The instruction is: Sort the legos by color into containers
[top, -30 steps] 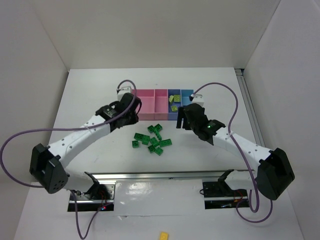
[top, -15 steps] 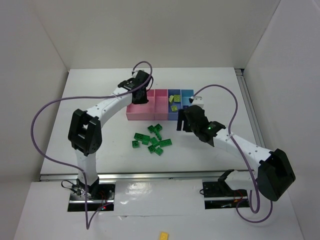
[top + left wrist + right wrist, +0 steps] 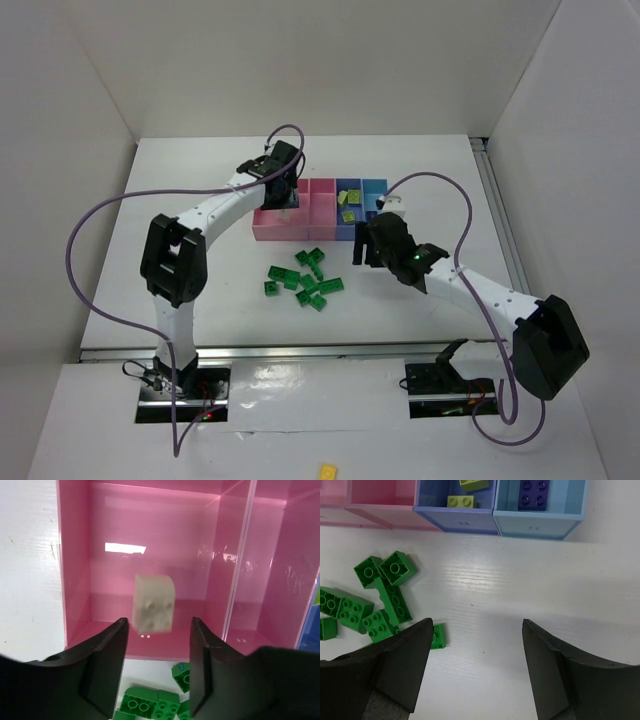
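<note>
My right gripper moves to the left in the top view and down over the long green brick on edge next, turning because the brick lies slanted.
Several green legos [image 3: 305, 279] lie in a loose pile on the white table in front of the containers [image 3: 320, 222], a row of two pink, one blue and one light blue tray. My left gripper [image 3: 283, 200] is open over the left pink tray [image 3: 75, 580]. A whitish brick [image 3: 154, 604] shows inside that tray, beyond the gripper's [image 3: 159, 622] spread jaws and not gripped. My right gripper [image 3: 477, 625] is open and empty above bare table, right of the green pile [image 3: 385, 595]. Yellow-green bricks [image 3: 461, 501] lie in the blue tray and a purple brick [image 3: 534, 492] in the light blue tray.
A lone opaque yellow brick [image 3: 327, 468] lies at the bottom edge, in front of the arm bases. White walls close in the table at the back and both sides. Purple cables loop over both arms.
My left arm has swung from beside the green pile up and over to the left pink tray. My right gripper has shifted only slightly towards the pile.
</note>
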Motion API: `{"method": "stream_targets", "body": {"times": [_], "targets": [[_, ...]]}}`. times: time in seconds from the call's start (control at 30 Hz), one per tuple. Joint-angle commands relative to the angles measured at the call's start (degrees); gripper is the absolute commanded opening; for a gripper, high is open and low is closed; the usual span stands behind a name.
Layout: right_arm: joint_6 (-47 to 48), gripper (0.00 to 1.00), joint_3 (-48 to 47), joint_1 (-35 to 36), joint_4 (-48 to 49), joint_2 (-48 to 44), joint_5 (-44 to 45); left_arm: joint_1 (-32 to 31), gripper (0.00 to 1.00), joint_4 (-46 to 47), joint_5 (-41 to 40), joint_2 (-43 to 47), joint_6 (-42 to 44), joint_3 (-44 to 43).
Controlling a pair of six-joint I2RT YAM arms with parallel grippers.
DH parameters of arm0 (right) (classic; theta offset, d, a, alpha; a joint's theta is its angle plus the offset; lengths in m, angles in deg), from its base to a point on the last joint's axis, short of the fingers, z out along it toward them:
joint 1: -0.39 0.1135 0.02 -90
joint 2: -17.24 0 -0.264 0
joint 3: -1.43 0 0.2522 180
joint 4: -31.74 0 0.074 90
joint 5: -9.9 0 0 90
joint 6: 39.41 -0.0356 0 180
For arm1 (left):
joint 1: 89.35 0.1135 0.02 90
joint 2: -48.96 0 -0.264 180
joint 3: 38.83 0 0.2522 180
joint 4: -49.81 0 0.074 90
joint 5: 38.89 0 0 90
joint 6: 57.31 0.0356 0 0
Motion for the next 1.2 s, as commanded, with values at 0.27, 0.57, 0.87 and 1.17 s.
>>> {"method": "stream_targets", "body": {"times": [0.27, 0.57, 0.87, 1.17], "targets": [[1.05, 0.79, -0.29, 1.85, 2.51, 2.78, -2.61, -0.73, 0.87, -1.75, -0.74, 7.52, 2.20, -1.43], [2.28, 0.82, -5.12, 7.12, 4.18, 10.87, -3.50, -3.01, 0.87, -2.72, -2.33, 28.44, -3.42, 18.85], [5.09, 0.82, -10.39, 8.18, 6.03, 16.48, -7.62, -4.16, 0.86, -3.86, -2.33, 41.46, -7.46, 30.38], [5.62, 0.79, -12.59, 8.80, 8.23, 22.72, -12.20, -4.68, 0.86, -5.00, -3.91, 44.54, -9.31, 32.15]]}}
